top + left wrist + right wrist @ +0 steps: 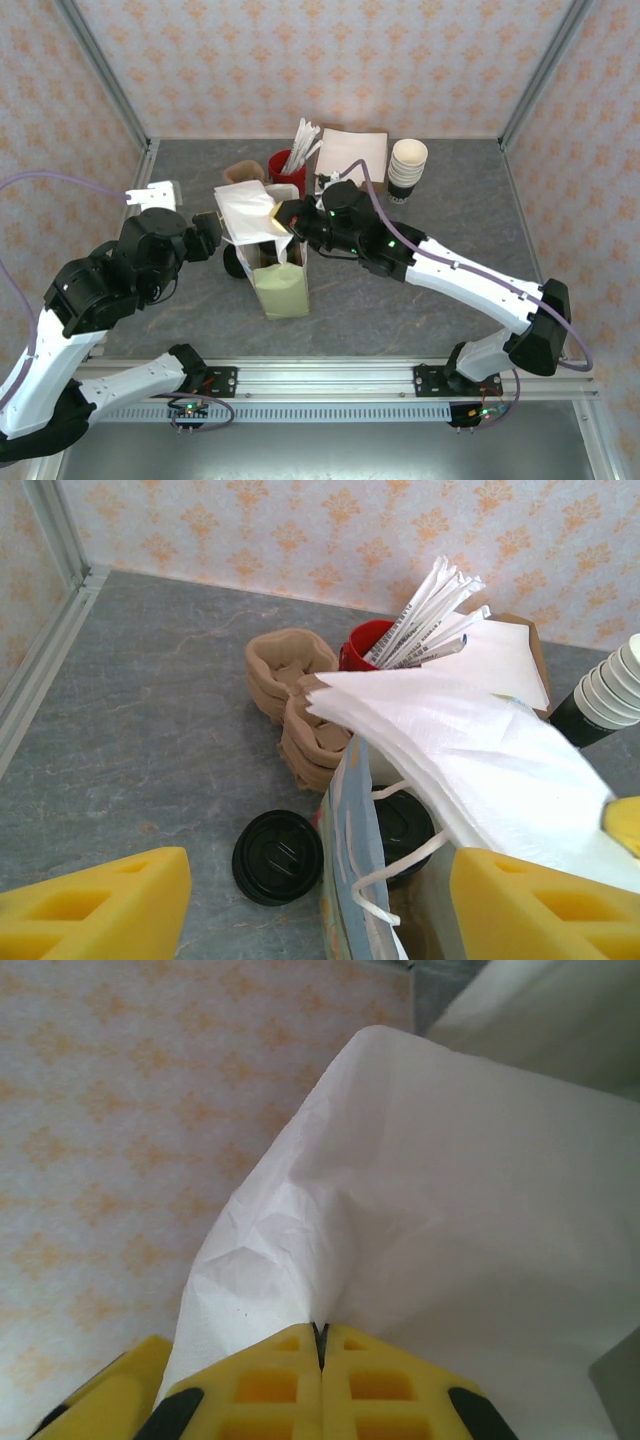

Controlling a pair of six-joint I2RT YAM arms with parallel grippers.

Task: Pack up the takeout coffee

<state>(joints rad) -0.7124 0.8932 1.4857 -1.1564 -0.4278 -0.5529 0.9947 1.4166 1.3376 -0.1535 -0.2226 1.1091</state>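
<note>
The napkin in my right gripper needs to go down into the bag's opening before that gripper opens.
A pale green and blue paper bag stands open mid-table. Inside it sits the takeout coffee; I see its black lid from above, while the cup's wall is hidden. My right gripper is shut on a white napkin held over the bag's mouth. In the right wrist view the pads pinch a fold of the napkin in from its edge. My left gripper is open at the bag's left side. The bag's wall and a handle loop lie between the yellow fingers, untouched.
A squat pile of black lids lies on the table just left of the bag. Behind are brown cup sleeves, a red cup of wrapped sticks, a napkin stack and a stack of cups.
</note>
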